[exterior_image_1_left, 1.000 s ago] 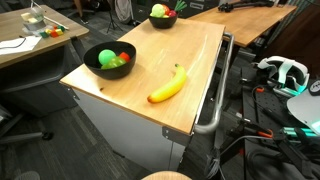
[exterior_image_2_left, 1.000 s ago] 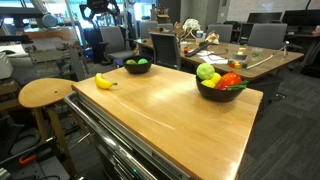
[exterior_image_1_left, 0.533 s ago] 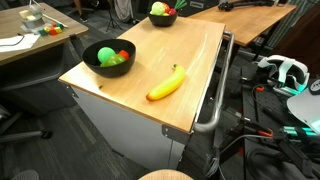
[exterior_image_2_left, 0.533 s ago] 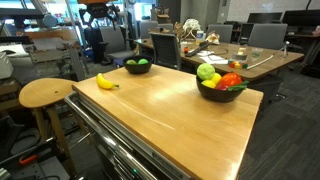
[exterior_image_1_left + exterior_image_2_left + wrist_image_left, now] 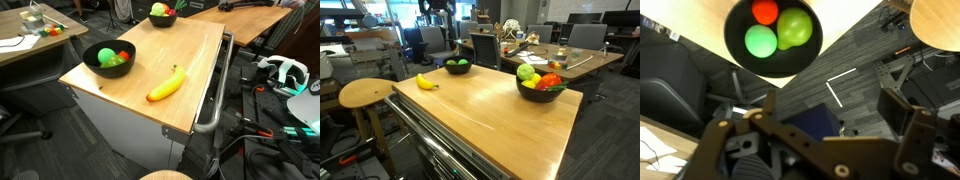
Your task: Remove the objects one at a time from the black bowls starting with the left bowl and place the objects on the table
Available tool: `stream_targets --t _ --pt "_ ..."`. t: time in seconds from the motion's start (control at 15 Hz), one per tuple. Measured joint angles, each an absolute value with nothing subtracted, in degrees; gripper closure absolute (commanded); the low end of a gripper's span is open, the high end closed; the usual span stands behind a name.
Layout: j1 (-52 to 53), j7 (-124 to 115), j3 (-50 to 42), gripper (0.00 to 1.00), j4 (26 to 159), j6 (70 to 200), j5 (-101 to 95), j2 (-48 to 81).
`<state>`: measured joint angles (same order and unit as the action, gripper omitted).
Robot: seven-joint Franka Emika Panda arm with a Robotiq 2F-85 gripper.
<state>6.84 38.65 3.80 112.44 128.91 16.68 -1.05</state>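
My gripper is open and next needs to move toward the bowl and down over the dark green pepper-like piece [image 5: 794,28], because the rounded top of that piece lies uncovered beside the lighter green piece.
Two black bowls stand on the wooden table [image 5: 190,55]. One bowl [image 5: 106,58] [image 5: 458,66] holds green and red objects. The second bowl [image 5: 162,14] [image 5: 540,86] holds green, yellow and red objects. A banana [image 5: 168,84] [image 5: 425,82] lies on the table near one end. In the wrist view my gripper [image 5: 825,130] is open and empty, high over the floor, with a black bowl [image 5: 771,38] holding one red and two green objects far beyond it. The arm [image 5: 440,8] shows behind the table.
A round wooden stool [image 5: 365,93] stands by the banana end of the table. A metal rail [image 5: 215,95] runs along one long table edge. Desks, chairs [image 5: 585,35] and cables surround the table. A dark blue box [image 5: 820,120] lies on the floor.
The arm behind the table has shifted to the right in an exterior view. The bowls and the banana have not moved.
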Motion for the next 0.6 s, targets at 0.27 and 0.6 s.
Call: stream_targets --t 0.27,0.6 --pt "5.47 34.68 3.42 0.0 110.7 125.32 16.68 2.16" --pt "5.46 29.9 3.8 0.0 110.69 125.32 16.36 4.11"
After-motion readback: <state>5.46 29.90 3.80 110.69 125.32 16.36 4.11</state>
